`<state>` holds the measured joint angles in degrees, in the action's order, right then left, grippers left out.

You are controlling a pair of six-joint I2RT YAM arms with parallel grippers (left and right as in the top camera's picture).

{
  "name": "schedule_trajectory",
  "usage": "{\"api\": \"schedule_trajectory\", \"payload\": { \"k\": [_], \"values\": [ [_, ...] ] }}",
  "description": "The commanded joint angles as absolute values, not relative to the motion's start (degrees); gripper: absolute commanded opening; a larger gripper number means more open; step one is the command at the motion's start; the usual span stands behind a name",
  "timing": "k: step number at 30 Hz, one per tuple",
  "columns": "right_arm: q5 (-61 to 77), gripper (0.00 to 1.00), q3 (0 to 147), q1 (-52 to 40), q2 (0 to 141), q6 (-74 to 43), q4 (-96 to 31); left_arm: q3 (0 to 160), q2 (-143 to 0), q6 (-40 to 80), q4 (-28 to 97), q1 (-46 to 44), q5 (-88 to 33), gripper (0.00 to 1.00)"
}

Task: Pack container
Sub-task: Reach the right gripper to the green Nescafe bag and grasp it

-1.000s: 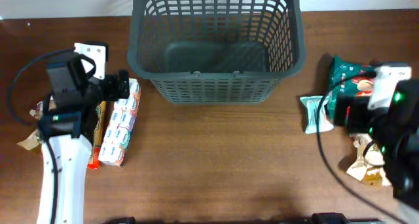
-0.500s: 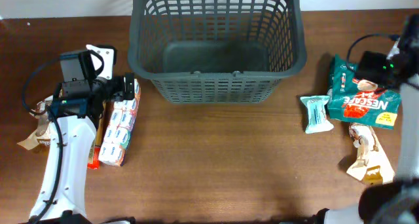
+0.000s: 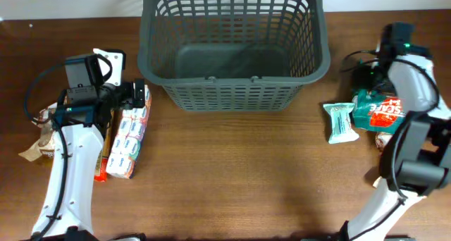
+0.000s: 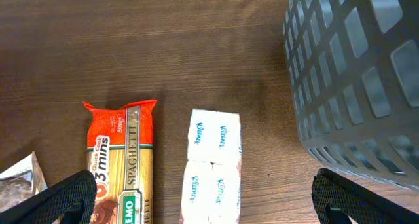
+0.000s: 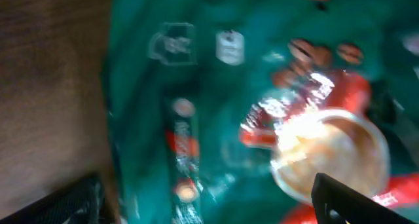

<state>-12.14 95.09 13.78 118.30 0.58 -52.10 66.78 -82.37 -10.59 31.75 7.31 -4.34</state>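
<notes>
The pouch's printed side is between my right gripper's open fingers. So my right gripper should go down onto the far end of the green Nescafe pouch [image 3: 386, 113] and close.
The container, a dark grey lattice basket [image 3: 144, 52], stands at the back centre and is empty; its wall shows in the left wrist view [image 4: 353, 73]. My left gripper [image 3: 135, 94] is open above the far end of a white Kleenex tissue pack [image 3: 127, 139], its fingers [image 4: 209, 207] wide apart and holding nothing. An orange spaghetti packet [image 4: 121, 158] lies beside the tissues [image 4: 213, 162]. My right gripper [image 3: 368, 75] is open, close over the far end of a green Nescafe pouch [image 3: 386, 113]. The right wrist view shows the blurred pouch [image 5: 249, 106] between the fingers [image 5: 209, 204].
A small teal packet [image 3: 342, 121] lies left of the green pouch. A brown packet [image 3: 394, 177] lies at the right front, partly behind the right arm. Brown packets [image 3: 39, 139] lie at the far left. The spaghetti packet [image 3: 106, 153] is under the left arm.
The right arm has swung to the back of the table, and its gripper now sits low over the green pouch's far end. The left arm shifted slightly, then held still.
</notes>
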Motion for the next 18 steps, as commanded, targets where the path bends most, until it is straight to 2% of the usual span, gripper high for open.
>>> {"api": "schedule_trajectory", "payload": {
  "k": [1,14,15,17,18],
  "values": [
    [-18.1,0.99,96.2,12.8,121.4,3.4,-50.2,67.8,-82.7,-9.9,31.8,7.6,-5.2,0.99],
    [-20.2,1.0,96.2,12.7,129.5,1.2,-46.7,67.8,-82.7,-9.9,31.8,7.6,-5.2,0.99],
    [-20.2,0.95,96.2,12.7,130.2,0.3,-46.9,67.8,-82.7,-9.9,31.9,7.6,-5.1,0.99],
    [-20.1,0.65,96.2,12.7,131.9,-0.9,-47.4,67.8,-82.7,-9.9,32.1,7.6,-5.2,0.99],
    [-20.2,0.59,96.2,12.7,132.6,-1.4,-47.7,67.8,-82.7,-9.9,32.1,7.6,-5.2,0.99]
  ]
}}
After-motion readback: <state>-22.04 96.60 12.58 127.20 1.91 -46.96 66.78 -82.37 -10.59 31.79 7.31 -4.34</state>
